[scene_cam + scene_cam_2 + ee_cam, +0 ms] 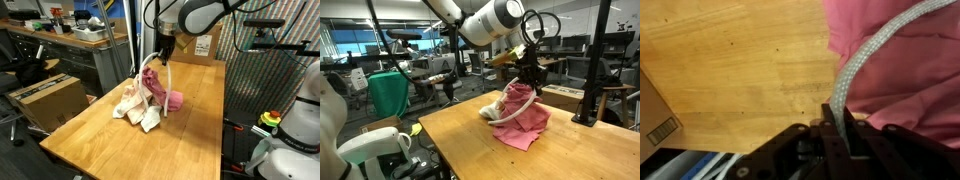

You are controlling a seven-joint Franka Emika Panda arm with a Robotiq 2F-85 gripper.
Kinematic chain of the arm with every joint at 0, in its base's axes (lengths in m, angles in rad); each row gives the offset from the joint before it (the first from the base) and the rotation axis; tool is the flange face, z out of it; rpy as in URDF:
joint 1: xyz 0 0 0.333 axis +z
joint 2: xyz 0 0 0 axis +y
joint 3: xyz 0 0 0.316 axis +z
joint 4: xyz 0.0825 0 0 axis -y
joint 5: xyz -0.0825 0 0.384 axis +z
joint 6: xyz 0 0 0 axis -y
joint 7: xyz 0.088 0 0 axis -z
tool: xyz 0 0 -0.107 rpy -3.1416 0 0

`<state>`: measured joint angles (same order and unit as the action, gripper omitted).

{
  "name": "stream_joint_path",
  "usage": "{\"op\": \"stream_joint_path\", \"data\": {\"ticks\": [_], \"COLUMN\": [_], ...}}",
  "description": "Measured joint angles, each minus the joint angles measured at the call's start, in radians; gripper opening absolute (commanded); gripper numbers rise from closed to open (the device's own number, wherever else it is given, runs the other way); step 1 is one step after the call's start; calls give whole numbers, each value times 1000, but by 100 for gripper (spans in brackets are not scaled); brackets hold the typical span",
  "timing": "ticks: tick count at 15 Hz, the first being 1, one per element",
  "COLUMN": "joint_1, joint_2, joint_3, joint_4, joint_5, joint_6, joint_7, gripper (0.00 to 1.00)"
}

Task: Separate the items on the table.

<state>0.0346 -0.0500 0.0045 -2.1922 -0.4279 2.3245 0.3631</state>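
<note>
My gripper will next lift off the heap and take the white cord over the bare wood before the far box, to release it clear of the cloths.
My gripper hangs over the heap of cloths on the wooden table. Its jaws are shut on a white braided cord that runs out from between them. Right under the jaws the pink cloth lies heaped on the table. Whether its fabric is pinched too is hidden. Cream and peach cloths lie bunched against the pink one's base. A green cloth does not show on the table.
A brown cardboard box stands on the floor beside the table's long edge. Another box sits at the table's far end. A cluttered grey workbench lies beyond, and a brightly striped screen borders the other side.
</note>
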Motion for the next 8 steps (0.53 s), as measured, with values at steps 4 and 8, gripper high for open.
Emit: {"op": "stream_joint_path", "data": {"ticks": [4, 8], "joint_1": [-26, -77], "joint_2": [-154, -293], "joint_3": [8, 45], "joint_4": [-21, -26], "joint_5": [-88, -132], "joint_6": [-47, -100], "joint_7": [114, 201], "gripper": [5, 5]}}
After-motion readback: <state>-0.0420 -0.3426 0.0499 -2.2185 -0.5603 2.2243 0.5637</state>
